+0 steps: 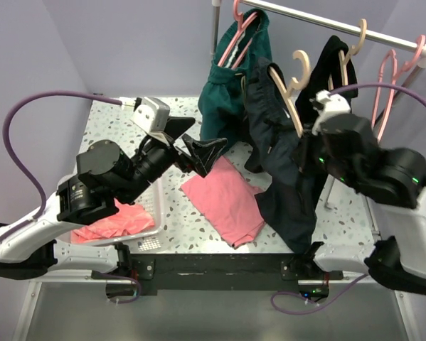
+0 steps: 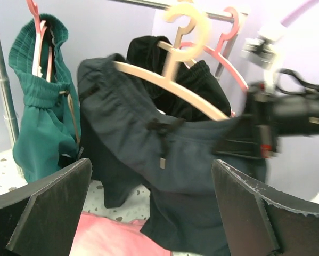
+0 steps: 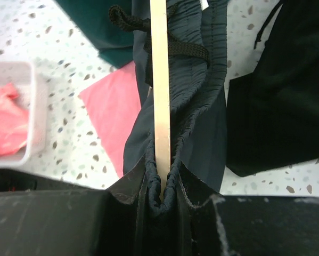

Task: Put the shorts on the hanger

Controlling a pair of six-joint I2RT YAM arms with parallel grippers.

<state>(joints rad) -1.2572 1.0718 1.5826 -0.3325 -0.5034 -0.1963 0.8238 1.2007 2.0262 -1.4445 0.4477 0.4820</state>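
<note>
My right gripper is holding the hanger and will carry its empty hook outward onto the bar, into the open gap between the teal and black garments, and let go.
The dark navy shorts (image 1: 273,142) are draped over the beige hanger (image 1: 298,74), which is held in the air in front of the rail. My right gripper (image 1: 311,145) is shut on the hanger's right arm end with the gathered waistband pinched around it; the right wrist view shows the hanger arm (image 3: 160,80) running up from the gripper (image 3: 162,184), with the shorts (image 3: 202,64) on both sides of it. My left gripper (image 1: 198,153) is open and empty, just left of the shorts. Its view shows the shorts (image 2: 164,154) and hanger (image 2: 172,80) ahead between its fingers (image 2: 50,208).
A teal garment (image 1: 230,85) hangs on a pink hanger at the rail's (image 1: 319,20) left. A black garment (image 1: 330,67) and pink hangers (image 1: 390,71) hang to the right. A pink cloth (image 1: 223,199) lies on the table. A white basket (image 1: 152,227) holds pink cloth at the left.
</note>
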